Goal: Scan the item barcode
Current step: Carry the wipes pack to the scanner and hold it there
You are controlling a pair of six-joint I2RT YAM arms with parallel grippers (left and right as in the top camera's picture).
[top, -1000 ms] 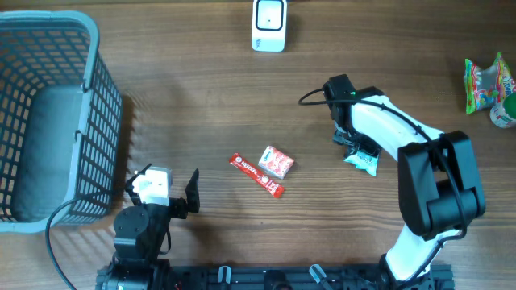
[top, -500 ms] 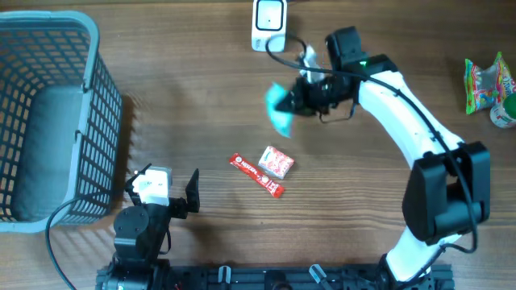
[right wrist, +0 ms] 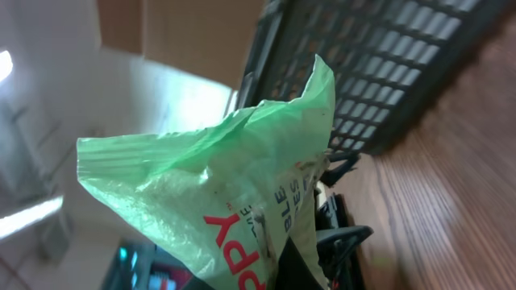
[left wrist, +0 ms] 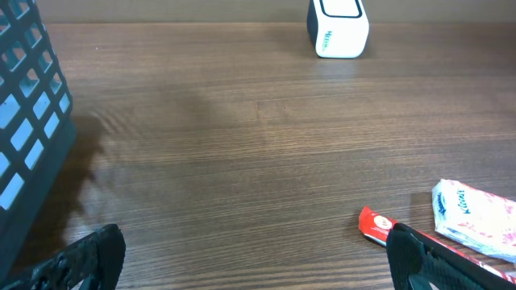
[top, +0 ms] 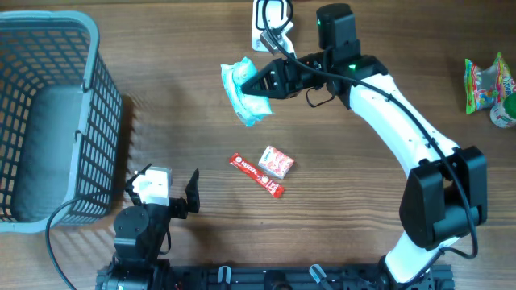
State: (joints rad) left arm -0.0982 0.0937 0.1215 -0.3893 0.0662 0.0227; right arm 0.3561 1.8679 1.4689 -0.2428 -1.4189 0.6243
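Note:
I will next move my right gripper across via the scanner [top: 270,20] and down, and release the packet beside the sweets bag, which lies to its right in the overhead view.
The item, a pale green crinkly packet [top: 242,93], hangs above the table just below and left of the white barcode scanner [top: 270,20]. My right gripper [top: 262,83] is shut on the packet's right edge. In the right wrist view the packet [right wrist: 234,201] fills the middle with red and blue print facing the camera, and it hides most of the right gripper [right wrist: 310,254]. No barcode shows on it. My left gripper [top: 164,181] rests open at the near left edge, with nothing between its fingers [left wrist: 97,250]. The scanner [left wrist: 339,28] stands far ahead of it.
A grey mesh basket [top: 93,48] stands at the left. A red bar [top: 256,175] and a pink-and-white packet [top: 276,162] lie mid-table, close to the left gripper's right finger. A colourful sweets bag [top: 486,83] and a small green-and-white item [top: 504,113] sit at the far right.
My right gripper closed on the green packet at the right of the table, lifted it and carried it up and left to beside the scanner. The left arm has not moved.

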